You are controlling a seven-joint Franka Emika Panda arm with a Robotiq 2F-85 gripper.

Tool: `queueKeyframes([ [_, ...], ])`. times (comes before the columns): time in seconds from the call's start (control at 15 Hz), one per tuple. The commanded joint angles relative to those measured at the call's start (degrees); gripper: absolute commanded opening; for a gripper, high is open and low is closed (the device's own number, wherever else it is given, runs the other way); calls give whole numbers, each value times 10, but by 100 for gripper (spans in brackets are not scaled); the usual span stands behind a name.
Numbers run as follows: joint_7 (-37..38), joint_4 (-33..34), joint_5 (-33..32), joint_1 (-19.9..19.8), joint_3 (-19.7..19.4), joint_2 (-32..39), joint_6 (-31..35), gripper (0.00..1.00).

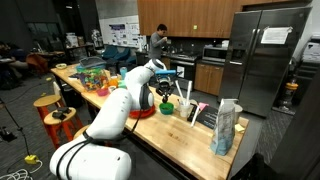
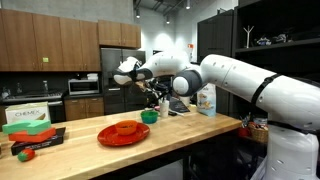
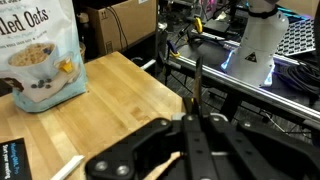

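Note:
I will next move my gripper down toward the green bowl, which is below it beside the cup, and let go of the dark stick there, because my fingers are above the bowl's rim.
My gripper (image 3: 196,115) fills the lower wrist view with its two fingers pressed together on a thin dark stick (image 3: 198,85) that juts out past the fingertips. In both exterior views the gripper (image 1: 165,97) (image 2: 153,93) hangs a little above the wooden counter (image 1: 170,135). It is above a green bowl (image 2: 150,116) and beside a cup of utensils (image 1: 186,108). The pale wooden counter top (image 3: 150,167) shows under the fingers. A bag of oats (image 3: 40,55) (image 1: 226,128) (image 2: 207,98) stands on the counter nearby.
A red plate (image 2: 123,131) (image 1: 140,112) lies on the counter. A green box (image 2: 30,118) and a dark tray (image 2: 35,140) sit at one end, colourful clutter (image 1: 92,72) at another. Stools (image 1: 50,105), a refrigerator (image 1: 265,55) and a person (image 1: 158,42) stand beyond.

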Motion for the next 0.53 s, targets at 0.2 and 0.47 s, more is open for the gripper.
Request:
queueKeyframes([
  [0.2, -1, -30, -64, 5, 0, 9, 1, 1],
  [0.47, 6, -26, -80, 3, 10, 14, 20, 1],
])
